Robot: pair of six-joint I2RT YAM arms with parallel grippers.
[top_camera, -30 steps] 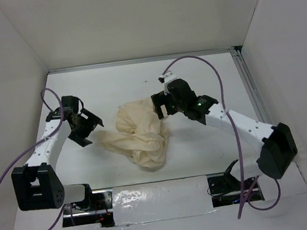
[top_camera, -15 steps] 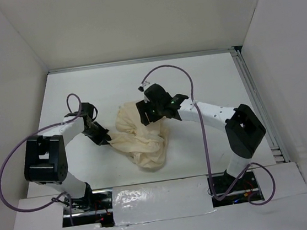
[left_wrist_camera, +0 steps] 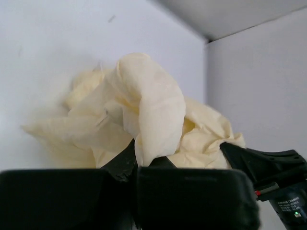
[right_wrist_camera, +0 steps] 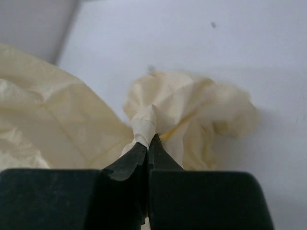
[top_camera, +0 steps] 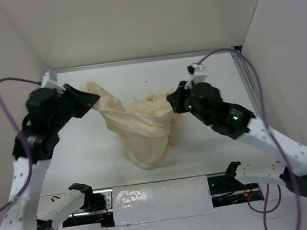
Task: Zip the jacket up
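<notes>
My left gripper rises away from my right gripper next, then swings outward and down to the table's far edge, because the jacket [top_camera: 141,127] hangs crumpled.
The cream jacket [top_camera: 141,127] hangs crumpled between both arms above the white table [top_camera: 138,78], its lower part still resting near the front. My left gripper [top_camera: 92,97] is shut on a fold of the jacket [left_wrist_camera: 153,110] at its upper left. My right gripper [top_camera: 172,100] is shut on a bunched fold of the jacket [right_wrist_camera: 148,122] at its upper right. Both held folds are raised off the table. No zipper shows among the wrinkles.
White walls [top_camera: 131,17] close in the table at the back and both sides. A metal rail [top_camera: 250,87] runs along the right edge. A strip of foil tape [top_camera: 160,200] lies at the near edge between the arm bases.
Both grippers closed on the jacket and lifted it. The left arm rose up and back to the left, the right arm pulled up and right, stretching the fabric between them.
</notes>
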